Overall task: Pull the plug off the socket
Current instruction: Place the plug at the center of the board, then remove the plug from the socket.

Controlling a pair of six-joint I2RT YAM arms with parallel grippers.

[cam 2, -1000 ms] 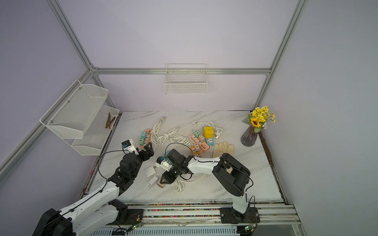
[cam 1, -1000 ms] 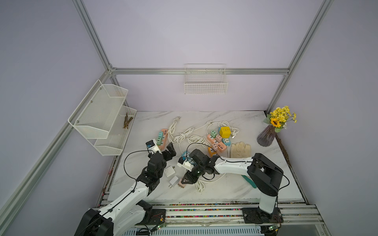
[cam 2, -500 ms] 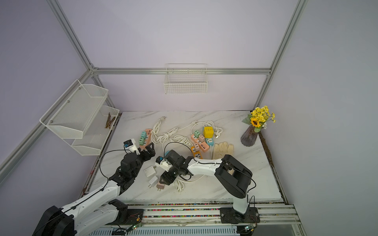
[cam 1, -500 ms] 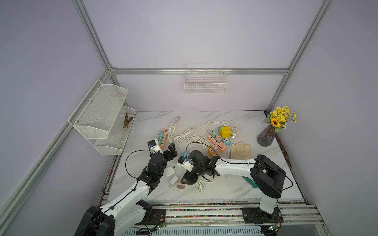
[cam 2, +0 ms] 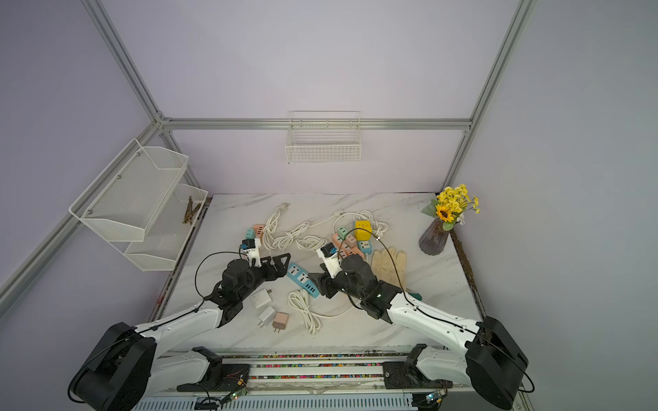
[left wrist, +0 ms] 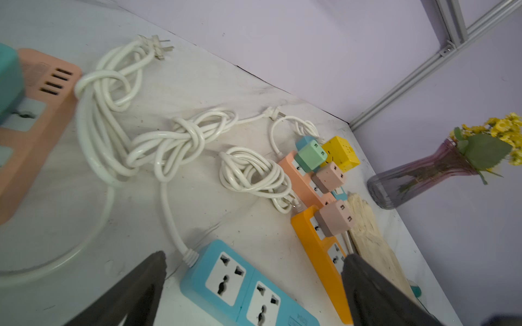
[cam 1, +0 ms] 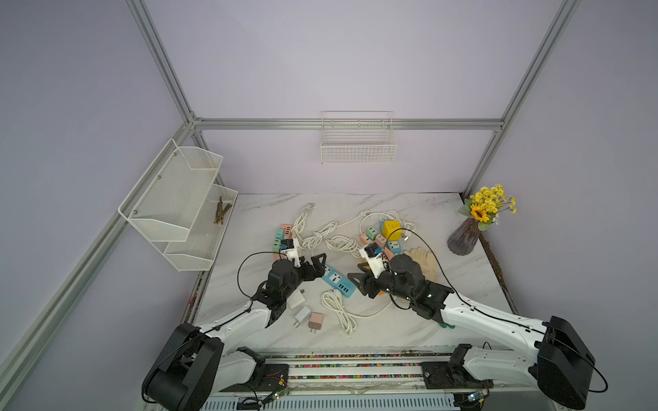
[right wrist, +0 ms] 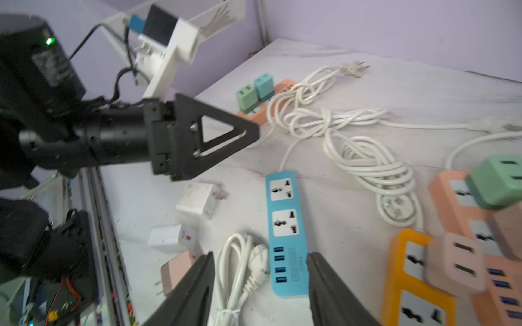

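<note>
My right gripper moves outward next, tilts downward and lowers to close around the pink plug on the orange power strip, because the blue power strip's sockets are bare.
A blue power strip (cam 1: 336, 281) (cam 2: 302, 279) lies mid-table with both of its sockets bare (left wrist: 243, 282) (right wrist: 285, 225). A pink plug (cam 1: 316, 320) (cam 2: 280, 320) (right wrist: 176, 271) and two white plugs (cam 1: 296, 298) (cam 1: 302, 315) (right wrist: 197, 200) lie loose near the front left. My left gripper (cam 1: 318, 265) (cam 2: 281, 263) (left wrist: 254, 255) hovers wide open over the strip's cord end. Above the strip's USB end, my right gripper (cam 1: 359, 283) (cam 2: 322, 284) (right wrist: 261, 255) is open and holds nothing.
A coiled white cord (cam 1: 338, 309) lies beside the strip. An orange strip (left wrist: 319, 245) and salmon strips (cam 1: 285, 235) (left wrist: 299, 175) carry pink, green and teal plugs. Behind them are knotted cords (cam 1: 320, 238) and a yellow cube (cam 1: 390, 227), and to their right are gloves (cam 2: 390, 265) and a vase (cam 1: 463, 242).
My right gripper has opened and let go of the pink plug, then lifted back to the right. The left gripper has shifted slightly right toward the blue strip.
</note>
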